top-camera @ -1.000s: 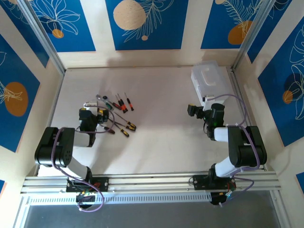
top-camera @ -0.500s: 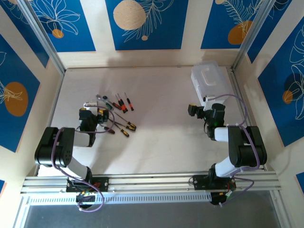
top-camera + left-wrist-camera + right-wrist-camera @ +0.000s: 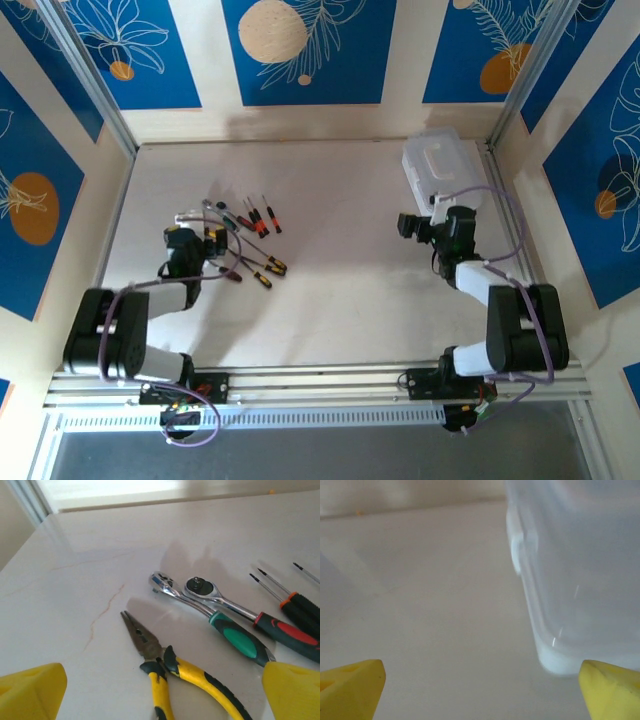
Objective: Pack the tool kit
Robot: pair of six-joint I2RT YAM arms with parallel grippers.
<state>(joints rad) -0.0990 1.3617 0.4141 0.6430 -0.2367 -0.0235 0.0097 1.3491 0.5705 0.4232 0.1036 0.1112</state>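
Note:
The case's long edge by the side [image 3: 469, 160] lies outward. My low right gripper rises past the case's corner next, reaches outward and lowers to close on that edge.
The clear plastic case [image 3: 440, 163] stands shut at the back right; in the right wrist view its rounded corner [image 3: 580, 580] rises just ahead and to the right. My right gripper [image 3: 438, 210] is open, low over bare table, its yellow fingertips [image 3: 612, 690] apart. At the left lie yellow-handled pliers [image 3: 165, 670], two ratchets [image 3: 220, 615] and red- and black-handled screwdrivers [image 3: 258, 218]. My left gripper [image 3: 198, 228] is open just short of the pliers, whose handles run between its yellow fingertips [image 3: 32, 690].
Two more yellow-and-black handles [image 3: 268, 270] lie right of the left gripper, beside a purple cable loop [image 3: 235, 262]. Walls close the table on the left, back and right. Bare tabletop [image 3: 330, 250] spans the middle between the arms.
Both grippers have risen a little. The right gripper stays close to the case; the left gripper stays close to the pliers.

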